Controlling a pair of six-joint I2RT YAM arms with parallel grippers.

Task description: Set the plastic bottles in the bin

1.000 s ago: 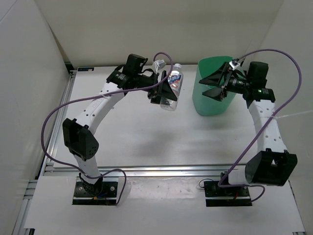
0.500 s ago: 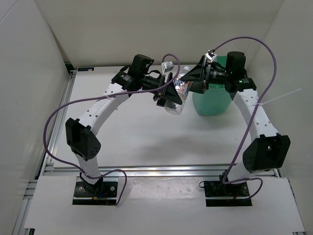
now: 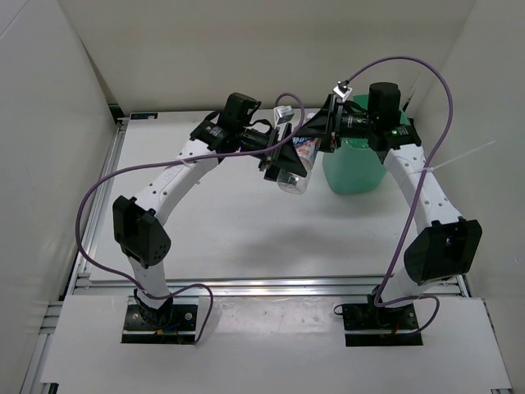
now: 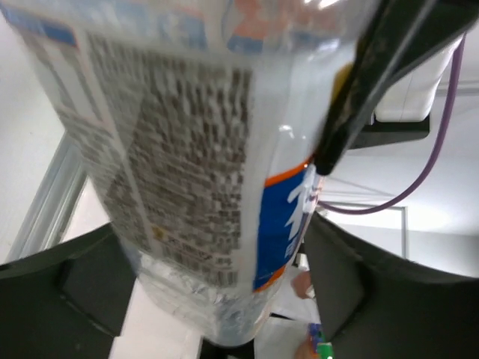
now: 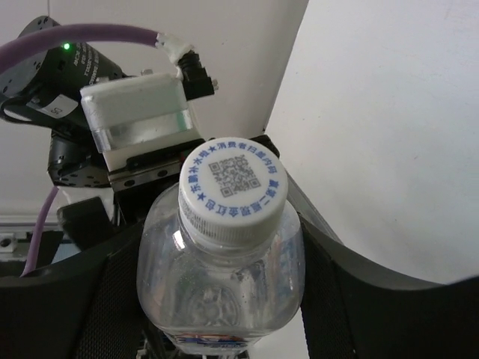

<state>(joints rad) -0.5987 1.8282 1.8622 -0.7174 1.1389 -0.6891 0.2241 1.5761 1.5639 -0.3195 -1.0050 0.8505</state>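
The clear bottle, held by its top in my right gripper beside the bin, travels to the right in the top view next, over the bin.
A clear plastic bottle (image 3: 296, 174) with a white and blue label hangs in the air just left of the mint-green bin (image 3: 354, 176). My left gripper (image 3: 281, 161) is open around its lower body; the label (image 4: 187, 149) fills the left wrist view between the dark fingers (image 4: 82, 288). My right gripper (image 3: 317, 135) has come in from the bin side and its fingers (image 5: 337, 299) press on both sides of the bottle's shoulder (image 5: 224, 288), just below the white cap (image 5: 233, 190). No other bottles show. The bin's inside is hidden by the right arm.
White walls close in the table at the back and on both sides. Purple cables (image 3: 394, 61) loop above both arms. The left wrist's camera block (image 5: 142, 120) sits right behind the cap in the right wrist view. An aluminium rail (image 3: 271, 286) runs along the table's near edge.
The right gripper has swung left from over the bin to the bottle and closed its wide-open jaws on the bottle's top. The left arm carried the bottle a little rightward toward it.
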